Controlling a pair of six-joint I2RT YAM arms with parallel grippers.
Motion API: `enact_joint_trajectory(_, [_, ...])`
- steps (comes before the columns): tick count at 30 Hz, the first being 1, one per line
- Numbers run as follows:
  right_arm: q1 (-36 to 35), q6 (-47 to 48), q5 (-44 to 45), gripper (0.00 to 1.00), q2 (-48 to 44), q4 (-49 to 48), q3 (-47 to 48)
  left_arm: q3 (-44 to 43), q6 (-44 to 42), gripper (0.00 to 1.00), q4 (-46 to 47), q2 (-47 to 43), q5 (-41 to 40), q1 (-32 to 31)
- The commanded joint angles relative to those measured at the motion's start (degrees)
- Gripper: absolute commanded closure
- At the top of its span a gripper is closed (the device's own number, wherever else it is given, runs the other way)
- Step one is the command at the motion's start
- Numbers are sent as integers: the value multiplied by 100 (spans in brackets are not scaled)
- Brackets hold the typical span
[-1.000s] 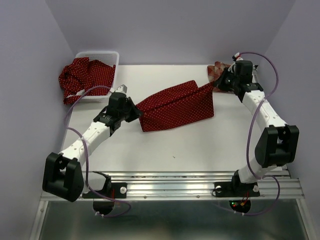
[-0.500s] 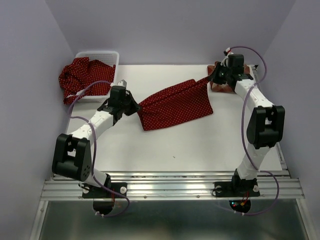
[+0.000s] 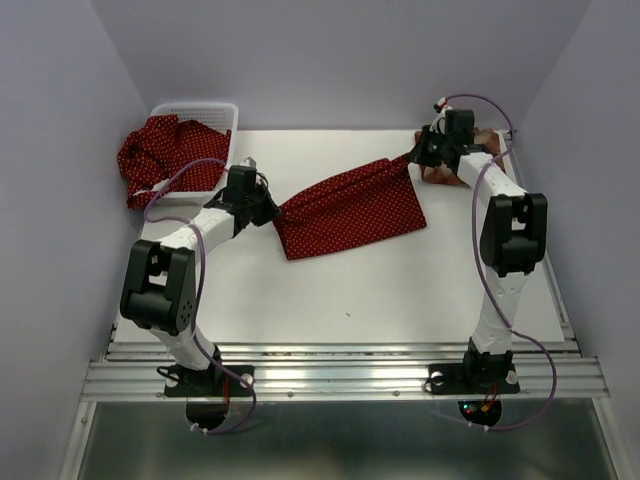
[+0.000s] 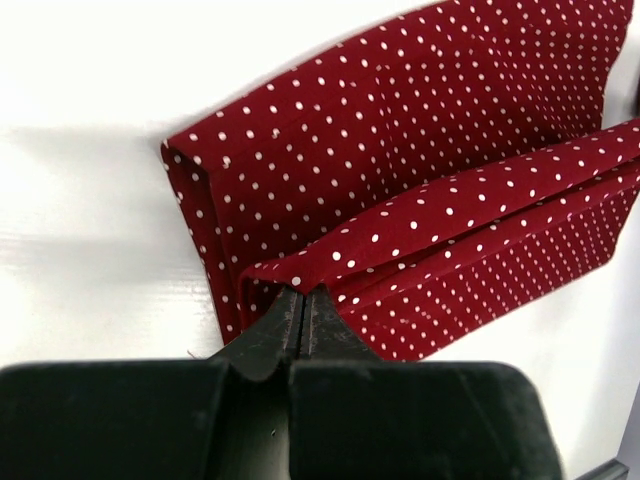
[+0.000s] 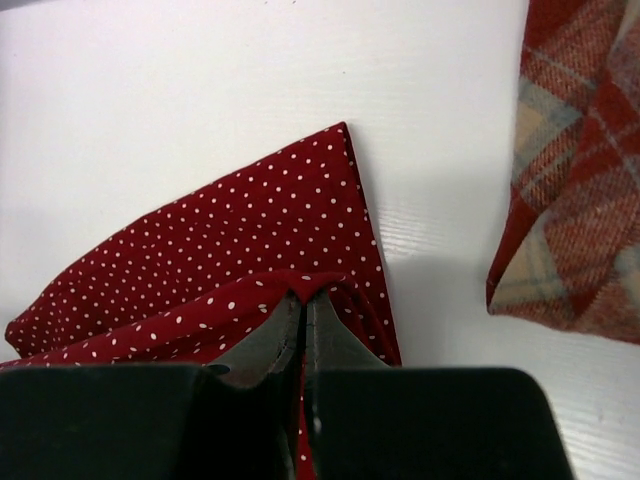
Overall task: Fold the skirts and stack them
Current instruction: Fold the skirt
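Note:
My right gripper brings the lifted corner outward and down toward the lower layer's far corner [image 5: 336,142] next, then releases it, since that layer still shows bare beyond it.
A dark red dotted skirt [image 3: 350,212] lies stretched across the middle of the table, its upper layer lifted at both ends. My left gripper [image 3: 270,211] is shut on its left corner [image 4: 300,275], fingertips pinched together in the left wrist view. My right gripper [image 3: 414,160] is shut on the right corner [image 5: 305,285]. A plaid skirt [image 3: 488,140] lies folded at the back right, behind the right arm, and shows at the right edge [image 5: 580,160] of the right wrist view. More dotted skirts [image 3: 160,155] hang out of the basket.
A white lattice basket [image 3: 205,115] stands at the back left corner with dotted cloth spilling over its left side. Purple walls close in the left, right and back. The arms' bases sit on the metal rail [image 3: 340,370] at the near edge.
Both arms have drawn back toward the far side, elbows folding up. The held edge of the dotted skirt has moved slightly back and left with them. Both grippers stayed shut.

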State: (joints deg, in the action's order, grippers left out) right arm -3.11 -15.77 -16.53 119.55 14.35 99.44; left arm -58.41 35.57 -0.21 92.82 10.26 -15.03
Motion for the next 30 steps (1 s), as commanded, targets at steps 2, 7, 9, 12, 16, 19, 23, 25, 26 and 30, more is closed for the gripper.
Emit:
enact_joint_trajectory(2, [57, 250, -95, 99, 349, -494, 479, -372, -138, 100, -32, 254, -331, 140])
enact_joint_trajectory(7, [-4, 416, -201, 97, 762, -494, 778, -601, -191, 100, -58, 606, -279, 158])
enact_joint_trajectory(9, [-5, 521, -218, 96, 964, -486, 945, -715, -182, 100, -119, 746, -375, 167])
enact_joint_trajectory(12, [-58, 557, -201, 95, 1185, -451, 1183, -882, -182, 100, -233, 940, -411, 202])
enact_joint_trajectory(16, [-58, 584, -175, 92, 1351, -433, 1367, -1181, -226, 100, -480, 1221, -499, 228])
enact_joint_trajectory(19, [-58, 566, -140, 83, 1440, -407, 1499, -1383, -244, 89, -629, 1336, -587, 237])
enact_joint_trajectory(23, [-58, 435, -78, 47, 1501, -74, 1859, -1568, -270, 47, -752, 1266, -727, 255])
enact_joint_trajectory(25, [-110, 478, -192, 37, 1484, 50, 1982, -1629, -305, 27, -796, 1187, -771, 255])
enact_joint_trajectory(26, [-110, 487, -236, 30, 1388, 85, 2000, -1656, -323, 2, -788, 1143, -771, 255])
enact_joint_trajectory(30, [-110, 583, -324, 15, 897, 103, 1625, -1577, -349, 1, -779, 792, -859, 255])
